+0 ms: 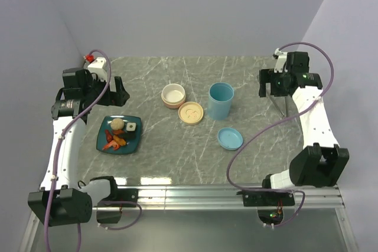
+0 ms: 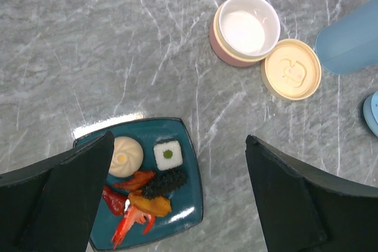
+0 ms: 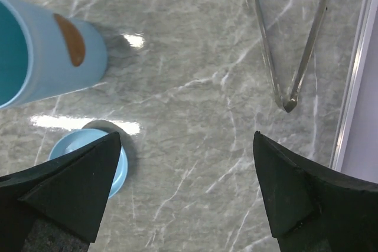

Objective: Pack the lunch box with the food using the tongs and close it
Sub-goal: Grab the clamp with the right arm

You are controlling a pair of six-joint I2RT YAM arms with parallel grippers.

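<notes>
My right gripper is about to go down toward the right in its wrist view, onto the arm nearer the cup [image 3: 260, 19], because the tongs lie flat with their arms spread apart.
The food sits on a dark teal square plate [image 1: 133, 141] at the left: a pale bun [image 2: 126, 156], a white roll slice [image 2: 168, 154] and red-orange shrimp pieces [image 2: 131, 223]. The open round pink lunch box [image 1: 173, 95] stands mid-table with its beige lid [image 1: 191, 113] beside it. The tongs [image 1: 283, 105] lie flat at the far right, their joined end [image 3: 287, 103] towards me. My left gripper [image 1: 116, 94] hangs open above the plate's far edge, empty [image 2: 180, 140]. My right gripper [image 1: 267, 84] is open over bare table beside the tongs, empty [image 3: 186, 137].
A tall blue cup [image 1: 221, 100] stands right of the beige lid, with a blue lid [image 1: 229, 138] lying nearer to me. The table's right edge [image 3: 354, 75] runs close beside the tongs. Walls close in the back and both sides.
</notes>
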